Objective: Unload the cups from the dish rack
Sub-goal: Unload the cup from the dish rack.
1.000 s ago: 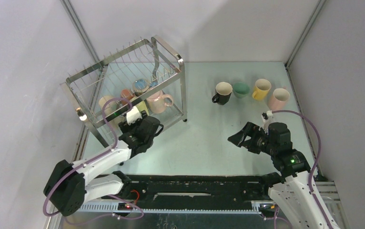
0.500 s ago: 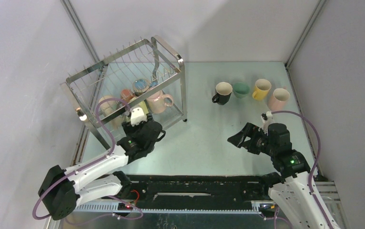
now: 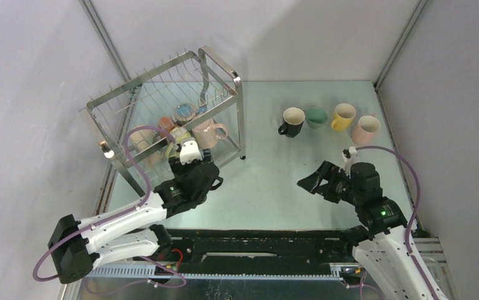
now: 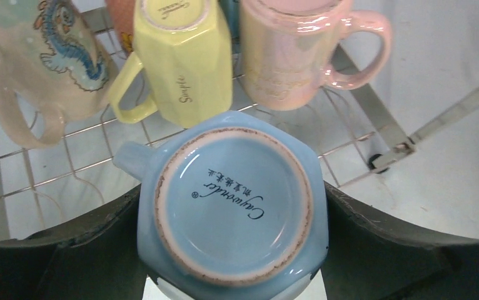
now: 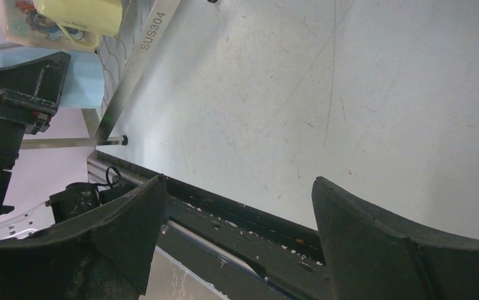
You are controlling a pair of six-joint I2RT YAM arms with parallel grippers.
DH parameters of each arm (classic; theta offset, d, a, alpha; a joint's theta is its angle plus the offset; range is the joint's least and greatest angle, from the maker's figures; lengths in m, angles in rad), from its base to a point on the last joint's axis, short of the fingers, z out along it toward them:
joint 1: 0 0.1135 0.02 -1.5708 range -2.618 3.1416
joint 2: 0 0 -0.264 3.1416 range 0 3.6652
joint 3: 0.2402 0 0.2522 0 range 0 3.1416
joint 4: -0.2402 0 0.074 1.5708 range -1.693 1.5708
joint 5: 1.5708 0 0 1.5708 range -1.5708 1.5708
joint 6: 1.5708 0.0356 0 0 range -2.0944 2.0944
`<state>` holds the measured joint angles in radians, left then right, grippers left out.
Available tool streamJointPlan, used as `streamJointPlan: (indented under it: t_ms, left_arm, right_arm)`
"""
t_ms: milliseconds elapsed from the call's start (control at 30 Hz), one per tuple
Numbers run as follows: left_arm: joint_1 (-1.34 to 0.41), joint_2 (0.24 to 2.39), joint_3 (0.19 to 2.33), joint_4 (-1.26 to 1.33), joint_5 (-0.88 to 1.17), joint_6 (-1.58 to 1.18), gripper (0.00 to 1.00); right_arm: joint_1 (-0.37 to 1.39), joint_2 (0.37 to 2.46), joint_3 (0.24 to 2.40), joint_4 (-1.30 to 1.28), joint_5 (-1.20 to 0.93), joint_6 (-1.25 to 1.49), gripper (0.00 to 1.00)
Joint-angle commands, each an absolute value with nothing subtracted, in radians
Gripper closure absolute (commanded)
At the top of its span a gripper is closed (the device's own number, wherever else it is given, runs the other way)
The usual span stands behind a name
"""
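Note:
The loose end of the light blue cup (image 5: 84, 80), gripped around its base, hangs left in the top view, and my right gripper will move up and across to it next.
My left gripper (image 3: 201, 177) is shut on a light blue cup (image 4: 237, 212), seen base-on between the dark fingers (image 4: 74, 237); it hangs just in front of the dish rack (image 3: 162, 94). On the rack's lower tier lie a beige cup (image 4: 37, 56), a yellow cup (image 4: 184, 59) and a pink cup (image 4: 287, 56). A black cup (image 3: 292, 121), a green cup (image 3: 316, 117), a yellow cup (image 3: 342, 116) and a pink cup (image 3: 366, 129) stand on the table at the back right. My right gripper (image 3: 309, 181) hovers open over the table, holding nothing.
The rack's steel leg (image 5: 156, 31) stands near the table's middle left. A black rail (image 3: 262, 240) runs along the near edge between the arm bases. Grey walls close in the table on three sides.
My left gripper has drawn back from the rack toward the near right, carrying the light blue cup. The right arm has barely moved.

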<state>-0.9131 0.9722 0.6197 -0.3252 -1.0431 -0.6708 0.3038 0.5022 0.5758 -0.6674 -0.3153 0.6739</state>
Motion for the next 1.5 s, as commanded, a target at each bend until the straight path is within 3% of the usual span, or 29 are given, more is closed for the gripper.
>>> streamJointPlan:
  t_ms: [0, 500, 900, 1467]
  left_arm:
    - [-0.962, 0.946, 0.716, -0.279, -1.071, -0.653, 0.75]
    - [-1.067, 0.927, 0.858, -0.205, -0.68, -0.622, 0.78]
    - [-1.066, 0.936, 1.085, -0.133, -0.382, -0.593, 0.78]
    - [-1.001, 1.144, 1.392, -0.199, -0.213, -0.891, 0.8]
  right_arm:
    - [0.323, 0.497, 0.574, -0.617, -0.301, 0.71, 0.08]
    - [0.428, 0.492, 0.574, -0.445, -0.309, 0.92, 0.08]
    - [0.485, 0.525, 0.574, -0.074, -0.365, 1.064, 0.13]
    - [0.738, 0.52, 0.689, 0.096, -0.101, 0.807, 0.18]
